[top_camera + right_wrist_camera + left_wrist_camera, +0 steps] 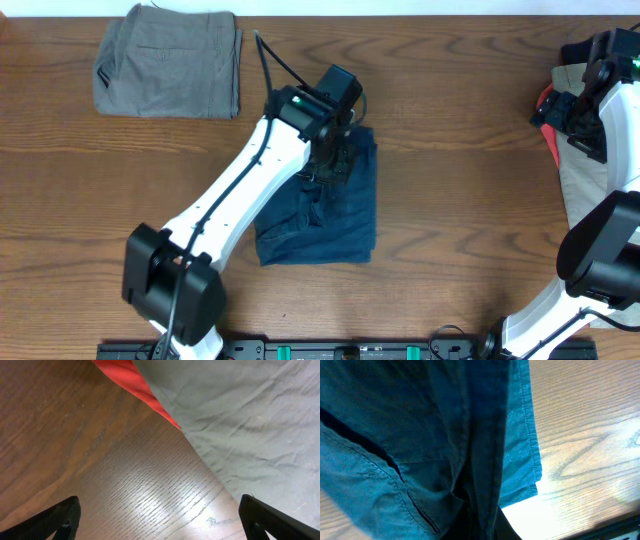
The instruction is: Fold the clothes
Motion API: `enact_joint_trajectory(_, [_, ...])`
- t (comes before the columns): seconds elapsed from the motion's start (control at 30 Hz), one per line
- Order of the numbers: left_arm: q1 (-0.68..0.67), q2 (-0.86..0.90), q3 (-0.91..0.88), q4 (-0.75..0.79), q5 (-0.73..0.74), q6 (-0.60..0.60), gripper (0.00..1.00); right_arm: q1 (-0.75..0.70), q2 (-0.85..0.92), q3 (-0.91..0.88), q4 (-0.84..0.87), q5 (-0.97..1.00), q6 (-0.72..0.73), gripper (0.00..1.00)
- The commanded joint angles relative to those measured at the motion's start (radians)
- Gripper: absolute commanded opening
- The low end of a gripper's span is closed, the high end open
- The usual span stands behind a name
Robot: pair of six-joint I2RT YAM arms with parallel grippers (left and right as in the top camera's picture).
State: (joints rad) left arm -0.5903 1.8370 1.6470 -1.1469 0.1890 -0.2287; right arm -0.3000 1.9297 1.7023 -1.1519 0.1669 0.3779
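Observation:
The fold needs to be pulled next by my left gripper toward the shorts' edge facing the khaki trousers (531,449). Then my left gripper needs to let go of the fold.
The navy-blue shorts (335,225) lie folded lengthwise at the table's middle. My left gripper (330,165) is raised above their upper part. In the left wrist view a raised ridge of the shorts (420,435) runs into my jaws (487,527), which are shut on that fold. A pocket seam shows to the ridge's left. My right gripper (575,120) is at the far right edge, away from the shorts. In the right wrist view it is open and empty (160,515) over wood and the edge of the beige trousers.
Folded grey-olive shorts (170,65) lie at the back left. Beige khaki trousers (585,190) lie along the right edge (250,425), with a red item (545,100) beside them (135,385). A dark rail runs along the front edge (330,350).

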Motion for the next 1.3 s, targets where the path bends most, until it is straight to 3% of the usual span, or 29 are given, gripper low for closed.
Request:
enact_joint_trajectory(0.0, [-0.002,0.036,-0.007,-0.003,0.055,0.019,0.06,-0.002,0.0,0.015,0.0,0.012,-0.012,0.99])
enact_joint_trajectory(0.57, [-0.002,0.13,-0.007,0.095,0.144,0.021,0.08,-0.002,0.0,0.015,0.0,0.012,-0.012,0.99])
enact_joint_trajectory(0.63, [-0.002,0.13,-0.007,0.098,0.144,0.021,0.13,-0.002,0.0,0.015,0.0,0.012,-0.012,0.99])
enact_joint_trajectory(0.8, [-0.002,0.13,-0.007,0.098,0.144,0.021,0.13,-0.002,0.0,0.015,0.0,0.012,-0.012,0.99])
enact_joint_trajectory(0.83, [-0.002,0.13,-0.007,0.098,0.143,0.021,0.23,-0.002,0.0,0.015,0.0,0.012,-0.012,0.99])
enact_joint_trajectory(0.9, [-0.002,0.13,-0.007,0.098,0.144,0.021,0.29,-0.002,0.0,0.015,0.0,0.012,-0.012,0.99])
enact_joint_trajectory(1.27, [-0.002,0.13,-0.007,0.095,0.143,0.021,0.31,-0.002,0.0,0.015,0.0,0.012,-0.012,0.99])
